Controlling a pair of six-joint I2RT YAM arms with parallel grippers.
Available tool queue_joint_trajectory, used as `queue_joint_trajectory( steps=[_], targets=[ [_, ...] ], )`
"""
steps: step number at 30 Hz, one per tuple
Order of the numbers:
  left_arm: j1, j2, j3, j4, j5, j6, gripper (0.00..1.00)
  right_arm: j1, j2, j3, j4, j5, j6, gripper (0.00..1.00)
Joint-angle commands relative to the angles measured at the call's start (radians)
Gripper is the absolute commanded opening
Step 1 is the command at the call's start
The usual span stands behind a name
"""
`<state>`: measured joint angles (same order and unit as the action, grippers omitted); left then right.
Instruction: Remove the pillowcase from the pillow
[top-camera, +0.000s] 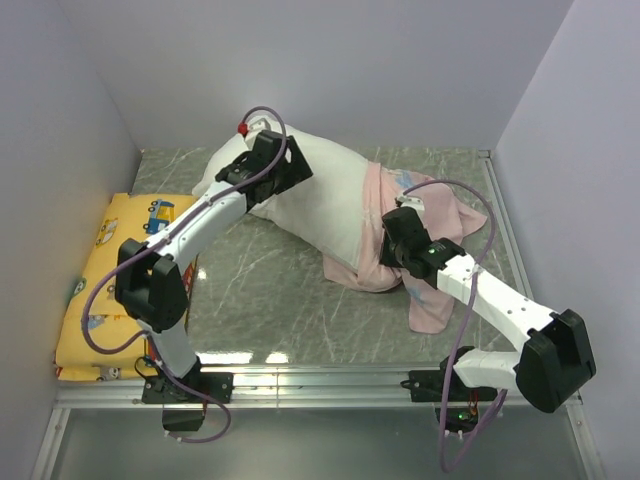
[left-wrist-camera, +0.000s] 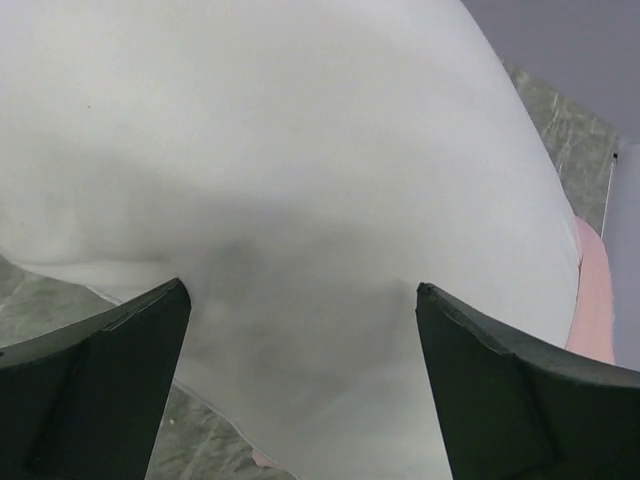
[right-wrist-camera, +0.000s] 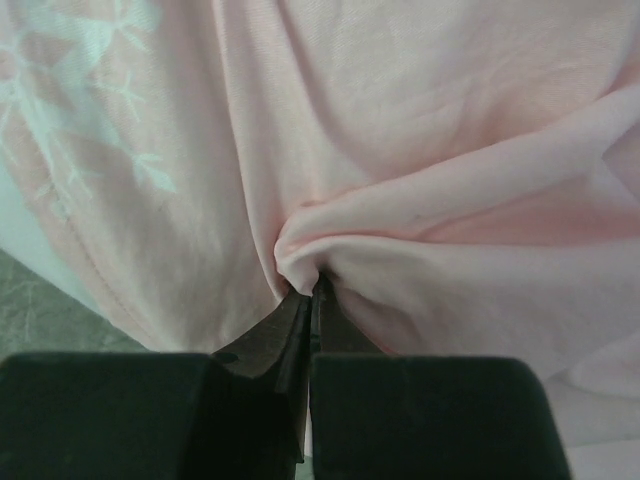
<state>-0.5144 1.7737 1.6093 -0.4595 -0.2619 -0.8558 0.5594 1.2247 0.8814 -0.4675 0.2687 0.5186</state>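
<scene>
The left gripper moves down and back onto the bare white fabric of the pillow's near edge beside the pillowcase next and closes there.
The plain white pillow (top-camera: 320, 215) lies across the middle of the table, and it fills the left wrist view (left-wrist-camera: 300, 150). The pink pillowcase (top-camera: 435, 225) is bunched over the pillow's right end, with parts of its pale blue pattern showing, and trails toward the front right. My left gripper (top-camera: 288, 185) is open over the pillow's bare left part, with its fingers spread wide on either side of the white fabric (left-wrist-camera: 300, 300). My right gripper (top-camera: 388, 240) is shut on a fold of the pillowcase (right-wrist-camera: 400, 200), pinched at the fingertips (right-wrist-camera: 315, 285).
A yellow pillow with cartoon vehicles (top-camera: 110, 270) lies along the left wall. Grey walls close in the left, back and right. A metal rail (top-camera: 320, 378) runs along the front edge by the arm bases. Grey marbled tabletop (top-camera: 260, 300) shows in front of the pillow.
</scene>
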Motion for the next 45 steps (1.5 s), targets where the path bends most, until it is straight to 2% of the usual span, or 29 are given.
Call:
queue_joint_trajectory(
  steps=[1,4,8,12,18,24,26,27,28,29,30,31,33,36,38,42,45],
  targets=[
    [-0.001,-0.117,-0.020,-0.067,-0.088,0.015,0.99,0.004,0.013,-0.010,0.020,0.001,0.014,0.00],
    [0.007,-0.225,-0.202,-0.018,-0.073,-0.021,0.99,0.004,0.010,-0.004,0.018,0.001,0.015,0.00],
    [0.002,-0.336,-0.391,0.074,0.041,-0.095,0.99,0.004,0.004,0.005,0.006,0.009,0.014,0.00],
    [-0.083,-0.395,-0.544,0.238,0.096,-0.163,0.99,0.004,-0.004,0.010,0.003,0.012,0.017,0.00],
    [-0.225,-0.280,-0.588,0.514,0.106,-0.241,0.99,0.005,-0.010,0.010,-0.014,0.023,0.012,0.00],
    [-0.243,-0.156,-0.611,0.677,0.078,-0.308,0.99,0.004,-0.051,0.021,-0.052,0.036,0.003,0.00],
    [-0.242,-0.134,-0.595,0.680,0.060,-0.312,0.88,0.004,-0.077,0.037,-0.074,0.038,0.001,0.01],
    [-0.240,-0.120,-0.588,0.671,0.046,-0.312,0.76,0.004,-0.086,0.045,-0.083,0.037,-0.003,0.07],
    [-0.240,-0.115,-0.574,0.664,0.038,-0.308,0.47,0.004,-0.108,0.053,-0.092,0.038,-0.005,0.11],
    [-0.237,-0.111,-0.566,0.654,0.036,-0.295,0.34,0.004,-0.122,0.071,-0.112,0.040,-0.006,0.17],
    [-0.234,-0.106,-0.556,0.638,0.033,-0.295,0.17,0.004,-0.135,0.080,-0.123,0.041,-0.011,0.31],
    [-0.234,-0.102,-0.539,0.616,0.029,-0.298,0.00,0.005,-0.166,0.090,-0.134,0.040,-0.011,0.37],
    [-0.233,-0.106,-0.540,0.614,0.035,-0.285,0.00,0.005,-0.198,0.116,-0.152,0.032,-0.018,0.52],
    [-0.234,-0.125,-0.557,0.625,0.036,-0.289,0.00,0.034,-0.228,0.140,-0.138,0.001,-0.037,0.66],
    [-0.234,-0.131,-0.557,0.624,0.041,-0.287,0.00,0.062,-0.191,0.162,-0.137,0.016,-0.042,0.71],
    [-0.234,-0.137,-0.525,0.579,0.036,-0.276,0.00,0.123,-0.058,0.176,-0.119,0.038,-0.045,0.75],
    [-0.236,-0.155,-0.512,0.568,0.036,-0.266,0.00,0.122,0.030,0.160,-0.076,0.053,-0.045,0.77]
  ],
)
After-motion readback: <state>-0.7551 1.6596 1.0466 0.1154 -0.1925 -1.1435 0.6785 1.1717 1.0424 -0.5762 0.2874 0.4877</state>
